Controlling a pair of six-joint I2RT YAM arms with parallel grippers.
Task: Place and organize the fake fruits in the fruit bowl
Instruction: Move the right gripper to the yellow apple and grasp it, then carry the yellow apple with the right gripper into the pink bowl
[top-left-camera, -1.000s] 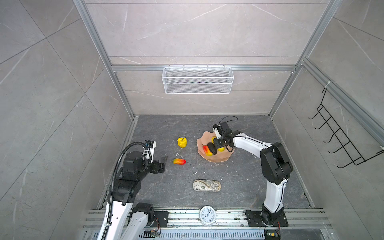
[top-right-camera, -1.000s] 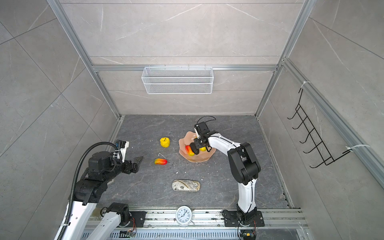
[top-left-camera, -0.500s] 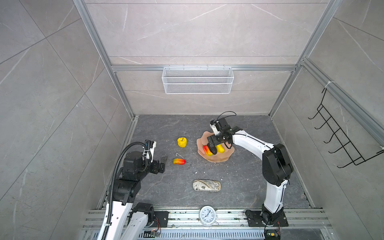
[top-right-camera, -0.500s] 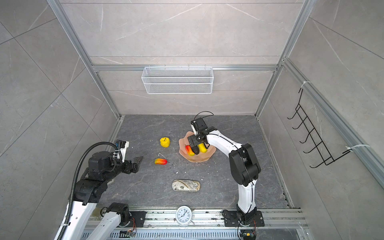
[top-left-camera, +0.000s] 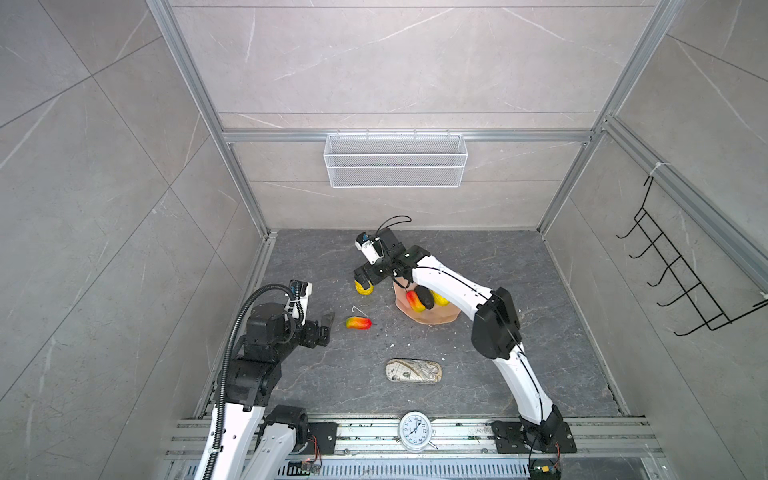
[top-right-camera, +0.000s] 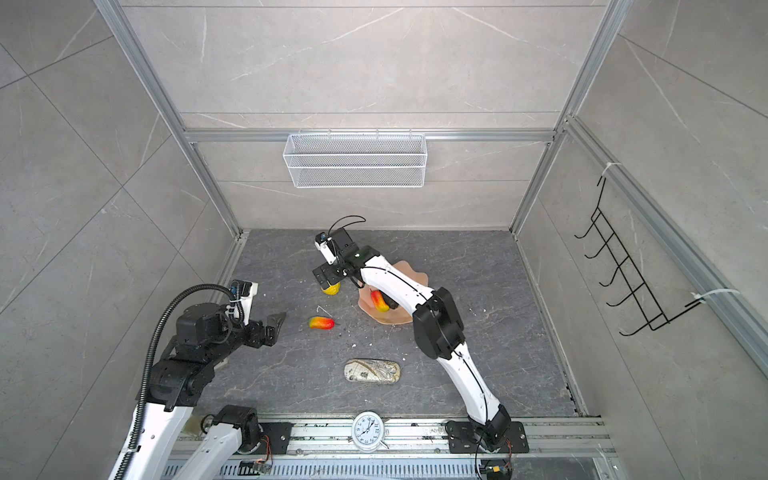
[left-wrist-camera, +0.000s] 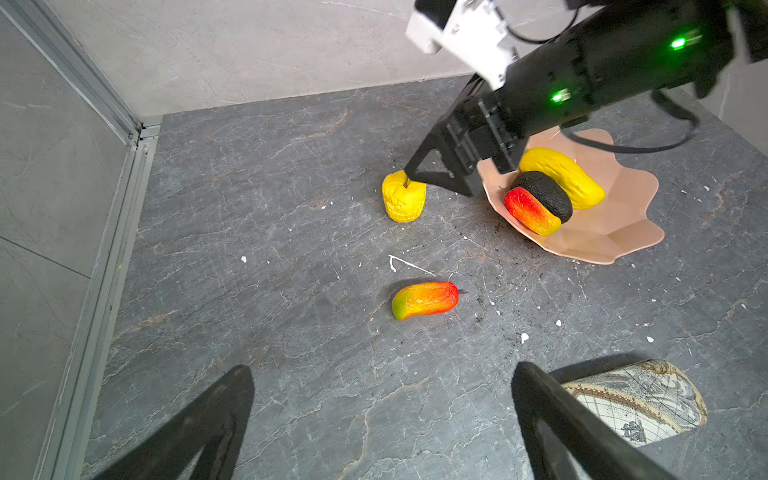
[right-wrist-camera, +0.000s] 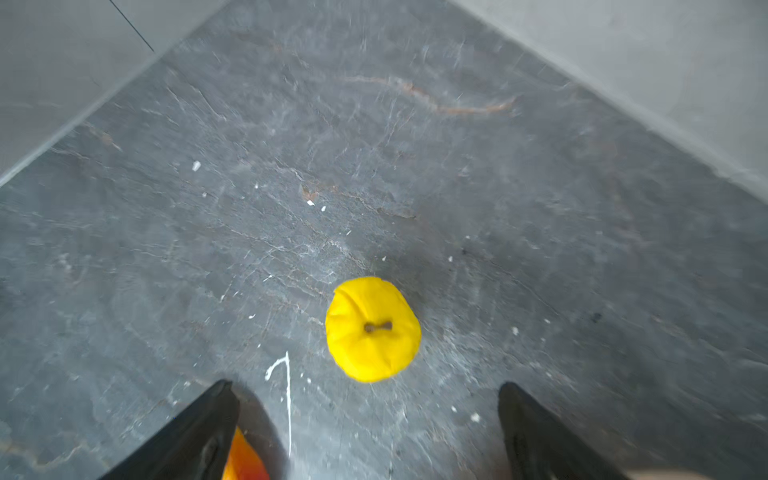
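I will next lower the open fingers of my right gripper along the sides of the round bumpy yellow fruit below and close them, because the fruit has bare floor around it.
The peach-pink fruit bowl holds a long yellow fruit, a black oval fruit and a red-yellow mango-like fruit. The round bumpy yellow fruit stands on the floor left of the bowl. My right gripper hangs open just above it, nothing between its fingers. Another mango-like fruit lies on the floor in front of my open left gripper.
A beige map-patterned case lies near the front. A white clock sits on the front rail. A white wire basket hangs on the back wall, a black hook rack on the right wall. A white scrap lies by the mango.
My right gripper has opened, leaving the long yellow fruit in the bowl, and has swung left out of the bowl to above the round yellow fruit. The left arm has not moved.
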